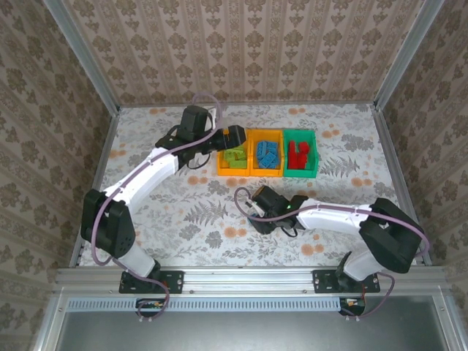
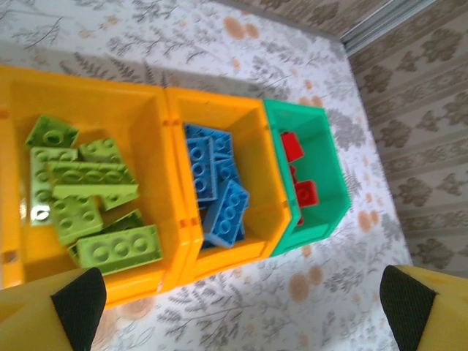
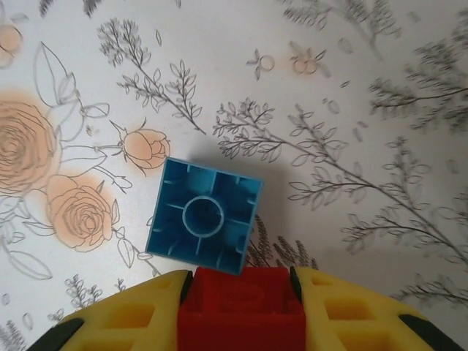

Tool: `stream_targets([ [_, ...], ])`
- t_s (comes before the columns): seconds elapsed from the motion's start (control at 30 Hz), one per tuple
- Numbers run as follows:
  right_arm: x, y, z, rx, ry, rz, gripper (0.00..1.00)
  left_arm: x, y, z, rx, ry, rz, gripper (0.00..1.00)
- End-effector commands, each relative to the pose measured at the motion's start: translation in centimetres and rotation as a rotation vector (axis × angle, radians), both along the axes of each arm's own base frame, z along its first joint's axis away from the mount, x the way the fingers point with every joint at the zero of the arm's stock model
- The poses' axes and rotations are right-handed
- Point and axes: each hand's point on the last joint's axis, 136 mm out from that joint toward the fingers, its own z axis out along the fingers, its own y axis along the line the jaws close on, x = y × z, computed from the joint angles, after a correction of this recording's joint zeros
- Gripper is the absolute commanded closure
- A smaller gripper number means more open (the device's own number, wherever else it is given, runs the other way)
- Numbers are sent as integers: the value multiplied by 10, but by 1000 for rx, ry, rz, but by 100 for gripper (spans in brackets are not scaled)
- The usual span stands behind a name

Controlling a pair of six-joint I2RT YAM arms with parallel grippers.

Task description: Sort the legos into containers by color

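My right gripper needs to lift the red lego next, carry it outward over the green bin (image 1: 300, 174) and release it inside, since only red legos are there.
Three containers stand in a row at the back of the table. The left orange-yellow bin (image 1: 221, 168) (image 2: 150, 139) holds lime green legos (image 2: 88, 190). Blue legos (image 2: 219, 186) fill the middle orange-yellow bin (image 1: 266, 174) (image 2: 256, 168), and the green bin (image 1: 300, 174) (image 2: 329, 183) holds red legos (image 2: 303, 194). My left gripper (image 1: 232, 139) (image 2: 241, 307) hangs open above the bins with nothing in it. Low over the table's middle, my right gripper (image 1: 254, 208) (image 3: 241, 285) is shut on a red lego (image 3: 241, 311). A blue lego (image 3: 205, 216) lies upside down on the cloth, touching the red one's back-left edge.
A floral cloth (image 1: 183, 212) covers the table. Patterned walls with metal corner posts (image 1: 80, 55) close in the back and sides. A metal rail (image 1: 248, 276) runs along the near edge.
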Motion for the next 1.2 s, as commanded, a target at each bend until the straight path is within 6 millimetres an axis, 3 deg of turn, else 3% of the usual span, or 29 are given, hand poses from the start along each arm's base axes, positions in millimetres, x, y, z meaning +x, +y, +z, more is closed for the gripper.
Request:
stream_targets([
  [0.0,21,-8,44,94,-71,-83,73,-18,25,-30,135,51,24,0],
  [0.07,32,-18,60,152,-87,-129,73,-25,33,-41,167,76,39,0],
  [0.2,70,-57,90,273,-124,-316,73,-44,45,-62,263,126,55,0],
  [0.4,130,-115,111,314,-130,-600,73,-76,31,-86,401,148,-41,0],
  [0.6,188,-154,97,264,-42,-800,75,-108,11,-109,568,104,-210,0],
  [0.77,225,-166,82,189,-4,-858,72,-139,-3,-129,692,49,-385,0],
  [0.97,244,-182,62,110,32,-930,68,-164,-21,-145,702,19,-530,0],
  [1.17,252,-184,54,71,68,-937,51,-186,-37,-162,697,34,-665,2],
])
